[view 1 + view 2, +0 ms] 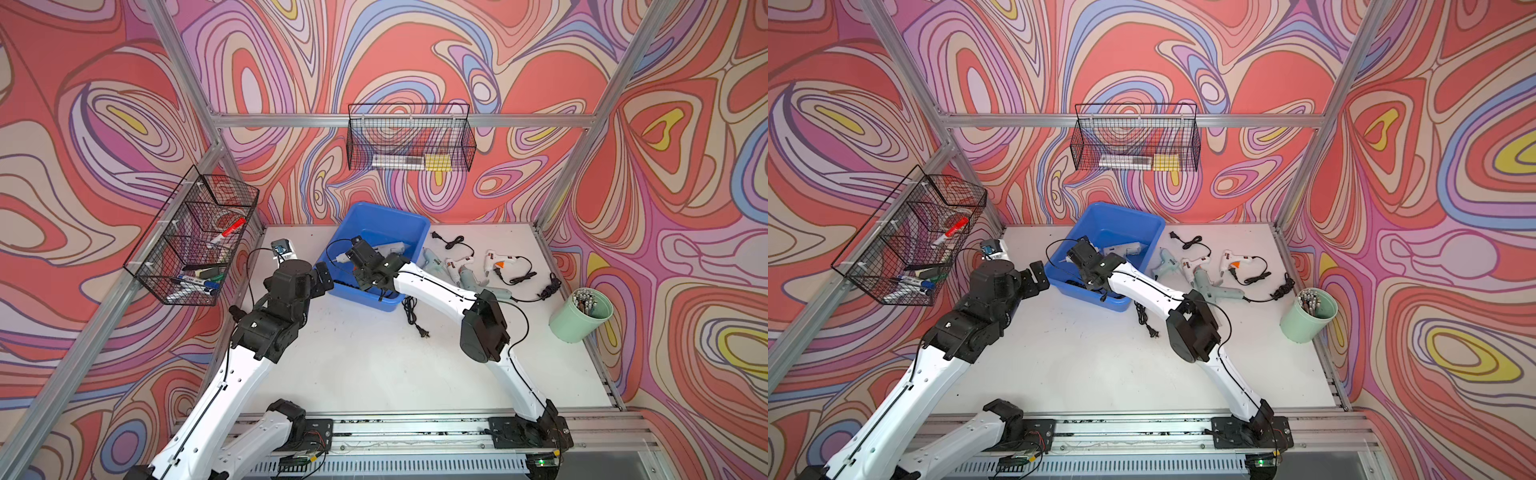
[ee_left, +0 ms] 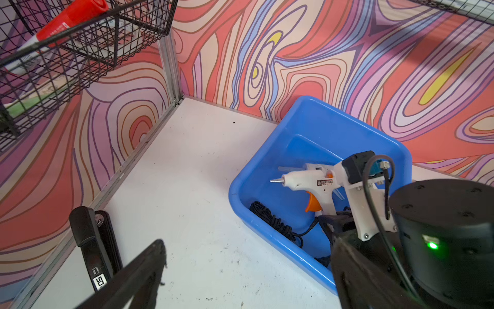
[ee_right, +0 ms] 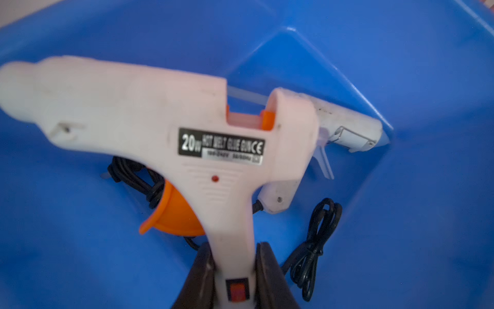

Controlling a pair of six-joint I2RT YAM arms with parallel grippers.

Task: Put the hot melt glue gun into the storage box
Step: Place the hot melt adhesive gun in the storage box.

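Observation:
The right gripper moves down toward the box bottom (image 1: 345,273) beside the other gun next, since that bottom lies just below. It then releases the white gun's handle there.
The bright blue storage box (image 1: 411,224) (image 1: 1144,222) stands at the back of the white table. My right gripper (image 3: 234,248) is shut on the handle of a white hot melt glue gun (image 3: 160,115) with an orange trigger. It holds the gun inside the box, a little above the floor, with the nozzle (image 1: 338,258) pointing left. Under it lies another white glue gun (image 3: 347,128) with its black cord. My left gripper (image 2: 247,246) hangs open and empty just left of the box's near corner (image 2: 267,235).
Several glue guns (image 1: 457,266) with black cords lie right of the box. A mint-green cup (image 1: 582,316) stands at the right edge. A loose plug cord (image 1: 413,316) lies before the box. Black wire baskets hang on the left wall (image 1: 195,241) and the back wall (image 1: 411,137).

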